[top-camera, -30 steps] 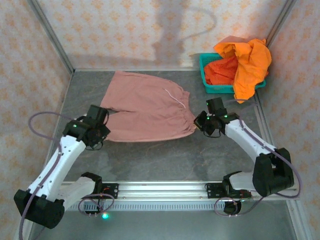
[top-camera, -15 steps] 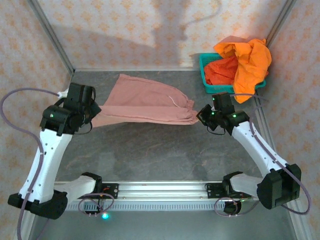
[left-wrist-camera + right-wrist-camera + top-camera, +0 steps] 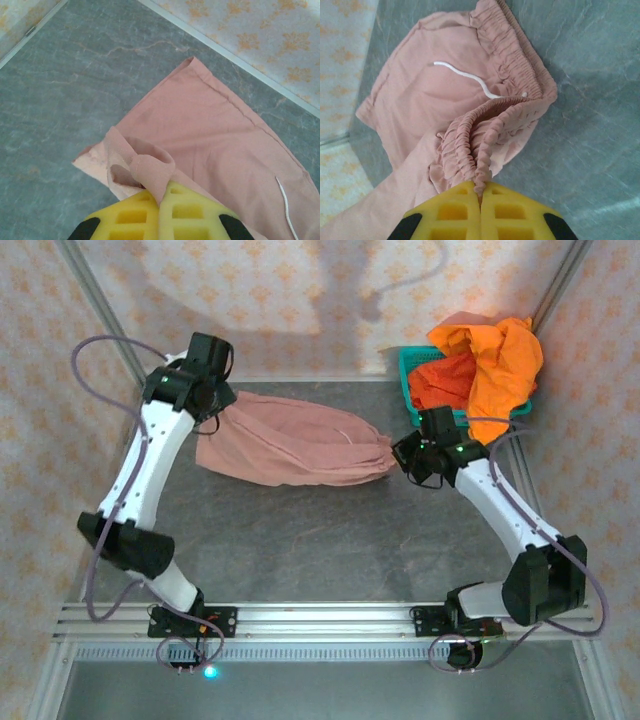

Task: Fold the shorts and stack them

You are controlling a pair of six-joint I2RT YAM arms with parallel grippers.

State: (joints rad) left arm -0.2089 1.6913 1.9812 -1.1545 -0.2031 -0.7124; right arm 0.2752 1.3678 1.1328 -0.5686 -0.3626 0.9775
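My right gripper next needs to move outward and down to the shorts' far edge (image 3: pixel 397 57) and release the waistband (image 3: pixel 480 170) there.
The pink-mauve shorts (image 3: pixel 295 445) lie folded lengthwise at the back middle of the table, held at both ends. My left gripper (image 3: pixel 222 406) is shut on the leg-hem corner (image 3: pixel 150 170) at the left end, near the back wall. On the right, my right gripper (image 3: pixel 400 456) is shut on the gathered elastic waistband (image 3: pixel 480 170). A pale drawstring (image 3: pixel 465 77) lies on the cloth beside the waistband. Orange shorts (image 3: pixel 495 360) are piled in and over the teal basket (image 3: pixel 425 412) at the back right.
Patterned walls close the table at the back and both sides. The grey table top (image 3: pixel 330 540) is bare between the shorts and the metal rail (image 3: pixel 330 618) at the near edge. The basket stands close behind my right gripper.
Both grippers have carried the near edge of the pink shorts up and toward the back, folding the cloth over itself. The left arm swung far back toward the wall.
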